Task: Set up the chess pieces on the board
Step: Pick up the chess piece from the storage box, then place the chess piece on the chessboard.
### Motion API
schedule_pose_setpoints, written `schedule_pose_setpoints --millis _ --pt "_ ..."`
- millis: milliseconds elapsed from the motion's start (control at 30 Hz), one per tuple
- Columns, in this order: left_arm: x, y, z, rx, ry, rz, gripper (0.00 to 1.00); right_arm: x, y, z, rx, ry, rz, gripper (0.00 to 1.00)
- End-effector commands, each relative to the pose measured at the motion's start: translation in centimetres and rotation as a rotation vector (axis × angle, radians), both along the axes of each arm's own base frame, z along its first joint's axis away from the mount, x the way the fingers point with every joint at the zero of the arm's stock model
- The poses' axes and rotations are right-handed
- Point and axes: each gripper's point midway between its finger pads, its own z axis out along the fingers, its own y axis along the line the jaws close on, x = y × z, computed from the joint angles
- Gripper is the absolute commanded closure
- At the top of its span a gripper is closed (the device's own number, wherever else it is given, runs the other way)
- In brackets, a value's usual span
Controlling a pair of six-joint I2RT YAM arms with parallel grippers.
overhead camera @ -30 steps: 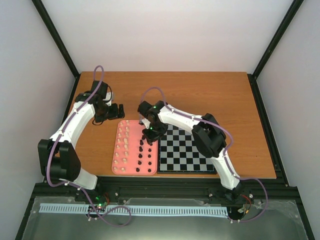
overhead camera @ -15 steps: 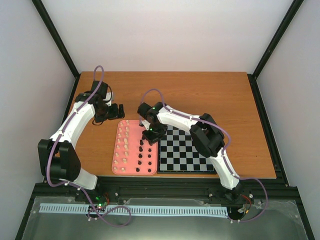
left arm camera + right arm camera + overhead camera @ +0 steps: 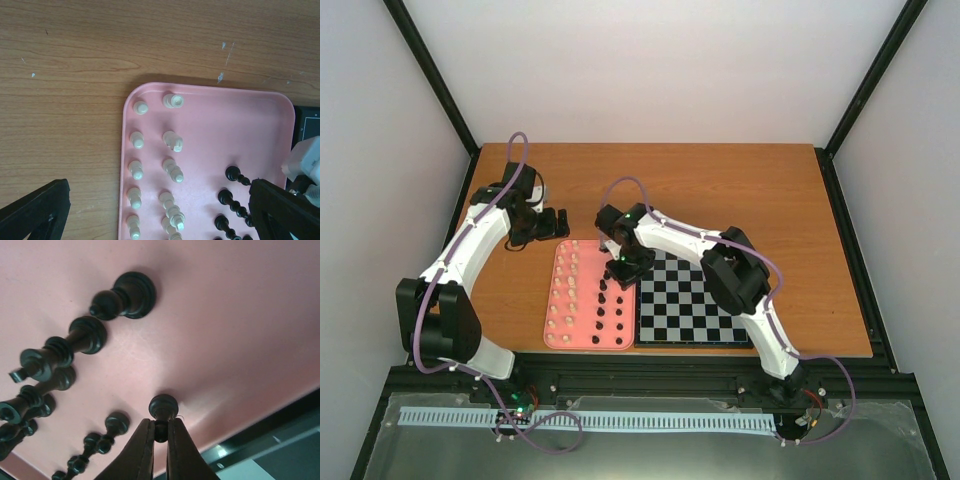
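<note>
The board's side opposite the tray (image 3: 588, 262) is to my right gripper's right in the top view, so next my right gripper needs to rise, cross and lower to release the pawn there.
The black chess pieces (image 3: 611, 310) stand in rows on the right side of a pink tray (image 3: 588, 262), with the cream-white set (image 3: 564, 290) on its left. In the right wrist view my right gripper (image 3: 160, 432) is shut on the head of a small black pawn (image 3: 163, 407) whose base rests on the tray (image 3: 225, 315). From above, that gripper (image 3: 623, 268) is at the tray's right edge beside the board (image 3: 692, 300). No pieces show on the board. My left gripper (image 3: 556, 222) hangs open just beyond the tray's far left corner, its fingers (image 3: 35, 212) holding nothing.
Taller black pieces (image 3: 75, 342) stand close to the left of the gripped pawn. The board's dark border (image 3: 280, 440) lies just past the tray rim. White pieces (image 3: 172, 140) and black ones (image 3: 232, 197) sit under the left wrist camera. Bare wooden table (image 3: 740, 190) stretches behind.
The right gripper's jaws have closed onto the black pawn at the tray's right edge. The left arm has not moved.
</note>
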Motion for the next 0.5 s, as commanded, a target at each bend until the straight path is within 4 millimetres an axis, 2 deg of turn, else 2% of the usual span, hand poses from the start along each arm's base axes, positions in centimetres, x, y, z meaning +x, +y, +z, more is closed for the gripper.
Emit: schedule_pose_setpoints --millis 0,100,200,267,467 --pt "0.3 -0.2 1.3 -0.014 -0.045 0.005 0.0 1.3 -0.6 4.4 -0.005 -0.113 -0.032 0.97" --pt "0.3 -0.2 1.4 -0.015 -0.047 0.004 0.0 2.0 -2.2 6.9 -0.005 -0.155 -0.084 0.97" --pt "0.3 -0.3 1.5 -0.017 -0.048 0.004 0.0 2.3 -5.1 8.6 -0.038 -0.191 -0.14 0.97" --pt "0.3 -0.3 1.5 -0.018 -0.049 0.003 0.0 2.0 -7.8 8.7 -0.078 -0.198 -0.177 0.97" --pt "0.2 -0.3 1.5 -0.021 -0.049 0.004 0.0 0.7 -16.2 6.9 -0.102 -0.127 -0.368 0.97"
